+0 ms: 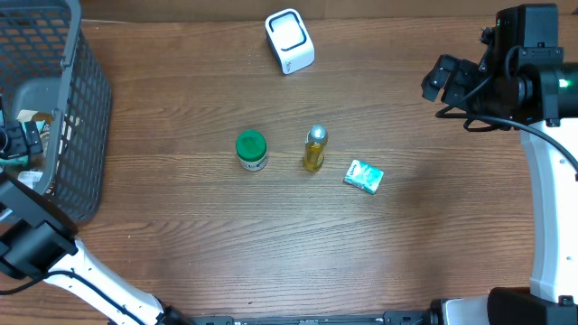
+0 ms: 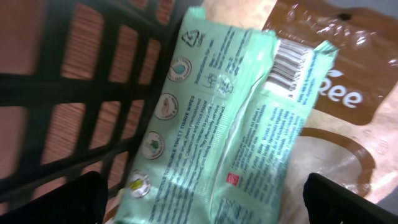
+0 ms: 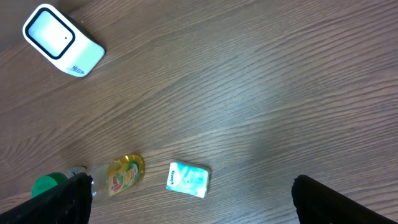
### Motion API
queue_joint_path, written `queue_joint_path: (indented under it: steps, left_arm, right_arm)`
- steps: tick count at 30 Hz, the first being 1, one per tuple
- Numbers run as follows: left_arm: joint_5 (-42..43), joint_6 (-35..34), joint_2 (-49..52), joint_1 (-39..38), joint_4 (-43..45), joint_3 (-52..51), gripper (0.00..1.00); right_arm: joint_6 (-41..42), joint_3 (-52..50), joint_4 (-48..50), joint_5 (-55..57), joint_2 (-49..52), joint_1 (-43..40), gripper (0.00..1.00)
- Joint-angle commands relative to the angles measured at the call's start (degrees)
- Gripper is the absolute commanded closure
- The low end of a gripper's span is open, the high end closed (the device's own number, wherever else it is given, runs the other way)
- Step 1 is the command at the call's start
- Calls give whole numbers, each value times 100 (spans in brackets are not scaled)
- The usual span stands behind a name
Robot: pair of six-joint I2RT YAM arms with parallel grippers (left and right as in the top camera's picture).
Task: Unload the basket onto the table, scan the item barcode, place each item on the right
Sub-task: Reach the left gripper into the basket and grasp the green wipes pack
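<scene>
I should lower my left gripper onto the near part of the wipes pack, and then I should close it across the width of the pack.
My left gripper (image 2: 214, 202) hangs open inside the dark mesh basket (image 1: 86, 117), its fingers either side of a pale green wipes pack (image 2: 230, 124) without touching it. The pack's barcode (image 2: 289, 62) faces up near its far end. The white scanner (image 1: 289, 41) stands at the back of the table and also shows in the right wrist view (image 3: 62, 40). My right gripper (image 1: 438, 81) is open and empty, high over the right side of the table, with the small teal tissue pack showing between its fingers (image 3: 336, 199).
Mid-table stand a green-lidded jar (image 1: 251, 149), a yellow bottle (image 1: 314, 149) and a small teal tissue pack (image 1: 364, 176), the pack also in the right wrist view (image 3: 188, 178). A brown pouch (image 2: 348, 81) lies under the wipes pack in the basket.
</scene>
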Motion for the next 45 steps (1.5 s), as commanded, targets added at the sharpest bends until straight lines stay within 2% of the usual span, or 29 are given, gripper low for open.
queue_joint_path:
  steps: [1, 4, 6, 14, 15, 18, 24, 33, 40, 45]
  left_arm:
    - [146, -146, 437, 59, -94, -22, 1]
    - [221, -273, 678, 59, -160, -22, 0]
    - [380, -269, 798, 46, -214, -24, 6]
    - [466, -269, 922, 20, -334, -9, 81]
    - [468, -273, 907, 20, -363, 11, 87]
    - [468, -481, 844, 20, -516, 170, 95]
    - [466, -1250, 227, 20, -721, 601, 96]
    - [479, -2017, -1725, 13, -706, 710, 96]
    - [1064, -2210, -3167, -120, -651, 710, 96]
    - [1189, -2334, -3897, -732, -942, 710, 96]
  right_arm:
    - [46, -4, 33, -28, -42, -11, 0]
    - [46, -4, 37, -28, -42, -11, 0]
    - [46, -4, 50, -31, -42, -11, 0]
    - [46, -4, 55, -94, -42, -11, 0]
    - [46, -4, 55, -96, -42, -11, 0]
    - [46, -4, 74, -98, -42, -11, 0]
    - [44, -4, 94, -136, -42, -11, 0]
    - [42, -4, 90, -133, -42, -11, 0]
    - [42, -4, 92, -133, -42, -11, 0]
    - [42, -4, 96, -133, -42, -11, 0]
